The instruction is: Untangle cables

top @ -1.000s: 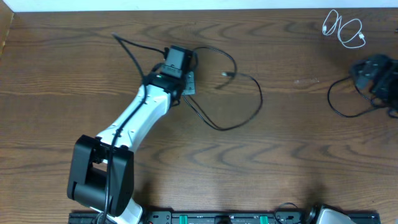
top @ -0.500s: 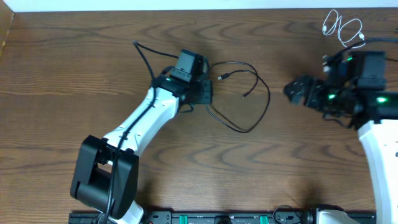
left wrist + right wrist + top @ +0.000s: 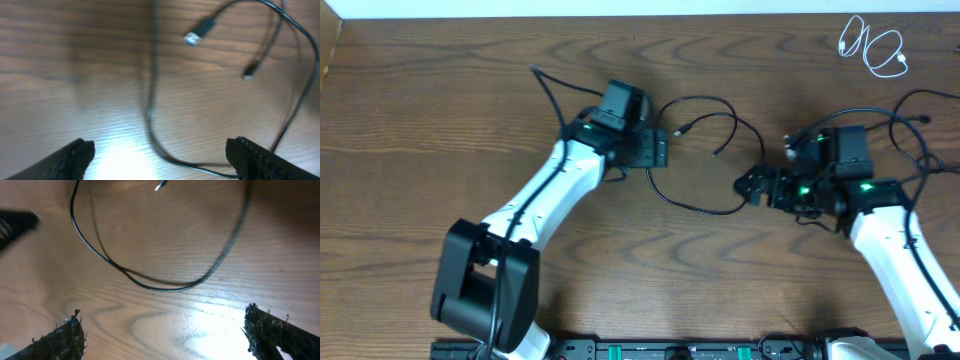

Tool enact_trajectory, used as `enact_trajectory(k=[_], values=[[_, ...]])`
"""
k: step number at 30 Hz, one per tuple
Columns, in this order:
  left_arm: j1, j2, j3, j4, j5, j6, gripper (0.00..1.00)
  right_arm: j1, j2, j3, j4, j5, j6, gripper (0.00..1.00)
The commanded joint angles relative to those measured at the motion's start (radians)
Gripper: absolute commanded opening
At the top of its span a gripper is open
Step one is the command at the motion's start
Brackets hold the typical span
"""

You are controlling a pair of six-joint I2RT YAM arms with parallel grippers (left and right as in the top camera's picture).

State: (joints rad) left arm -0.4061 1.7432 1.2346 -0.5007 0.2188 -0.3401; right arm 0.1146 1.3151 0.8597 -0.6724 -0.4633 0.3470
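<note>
I will turn my right gripper next and lower it to the left in the overhead view, onto the cable's near bend [image 3: 704,210] [image 3: 152,287], because that part of the cable is clear of both plugs.
A long black cable [image 3: 700,208] lies in a wide loop mid-table, its two plugs [image 3: 684,129] inside the loop. My left gripper [image 3: 660,150] stands open at the loop's left side. In the left wrist view the cable [image 3: 150,117] runs on the wood between the spread fingers [image 3: 75,156], touched by neither. My right gripper [image 3: 748,186] is open at the loop's right edge, with the cable's curve [image 3: 160,286] just ahead of it and nothing between its fingers [image 3: 272,330]. A second black cable [image 3: 918,118] trails around the right arm. A white cable [image 3: 876,46] lies coiled at the far right.
The wooden table's far edge [image 3: 640,14] meets a white strip. A black rail [image 3: 670,350] runs along the front edge. The left arm's base [image 3: 485,290] stands front left. The left gripper's finger [image 3: 15,224] shows at the left of the right wrist view.
My left gripper has opened and let go of the black cable. The right arm came into view and moved left to the loop's right edge. The loop has shifted slightly right.
</note>
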Motion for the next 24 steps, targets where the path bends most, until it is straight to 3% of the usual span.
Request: enact_trajectory(k=[1,3,8,12,14,16,24], values=[[0.075,-0.104,0.010,-0.046,-0.032,0.006,0.91,0.087,-0.004,-0.018,0.035,0.079,-0.079,0.99],[0.125,-0.162,0.010,-0.081,-0.049,0.005,0.91,0.145,-0.004,-0.018,0.050,0.122,-0.080,0.99],[0.233,-0.282,0.010,-0.159,-0.048,0.006,0.91,0.309,0.027,-0.019,0.084,0.233,-0.351,0.99],[0.283,-0.321,0.010,-0.200,-0.048,0.006,0.91,0.378,0.101,-0.021,0.117,0.244,-0.457,0.99],[0.300,-0.326,0.010,-0.218,-0.048,0.006,0.91,0.403,0.161,-0.021,0.149,0.255,-0.510,0.93],[0.307,-0.326,0.010,-0.237,-0.048,0.006,0.91,0.413,0.213,-0.021,0.189,0.281,-0.524,0.86],[0.309,-0.325,0.010,-0.267,-0.048,0.006,0.91,0.422,0.300,-0.021,0.235,0.246,-0.542,0.80]])
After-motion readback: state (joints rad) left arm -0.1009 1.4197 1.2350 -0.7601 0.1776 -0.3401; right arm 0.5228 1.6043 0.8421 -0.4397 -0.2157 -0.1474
